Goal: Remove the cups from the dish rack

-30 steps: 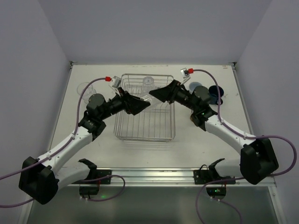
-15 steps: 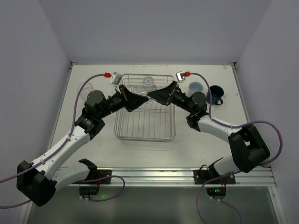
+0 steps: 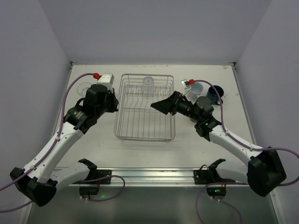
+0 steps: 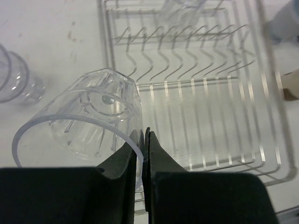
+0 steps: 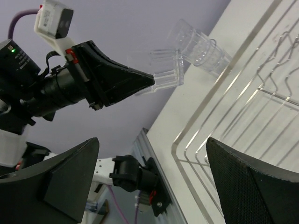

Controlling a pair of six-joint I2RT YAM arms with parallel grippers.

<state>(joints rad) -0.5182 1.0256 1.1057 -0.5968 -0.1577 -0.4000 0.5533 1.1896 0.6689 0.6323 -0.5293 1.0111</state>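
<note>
The tumbler should next go away from the rack (image 3: 145, 122) in my left gripper, and down toward the bare table on the near side of the clear cups.
The silver wire dish rack (image 3: 145, 122) stands mid-table, with one clear cup (image 3: 148, 84) upside down at its far end. My left gripper (image 4: 142, 140) is shut on the rim of a clear ribbed tumbler (image 4: 88, 119), which hangs tilted just left of the dish rack (image 4: 210, 93). From above, the left gripper (image 3: 112, 100) sits beside the rack's left side. My right gripper (image 3: 155, 106) hovers over the rack's right half, open and holding nothing. Its wrist view shows the left gripper (image 5: 117, 81) with the tumbler (image 5: 166, 70).
Clear cups (image 3: 84, 88) stand on the table left of the rack, also seen as clear cups (image 4: 18, 79). A pale blue cup (image 3: 195, 87) and a dark blue mug (image 3: 216, 93) stand right of the rack. The table's side walls are close.
The left gripper shut on the tumbler and drew back left, out of the rack. The right gripper opened and pulled slightly right and nearer.
</note>
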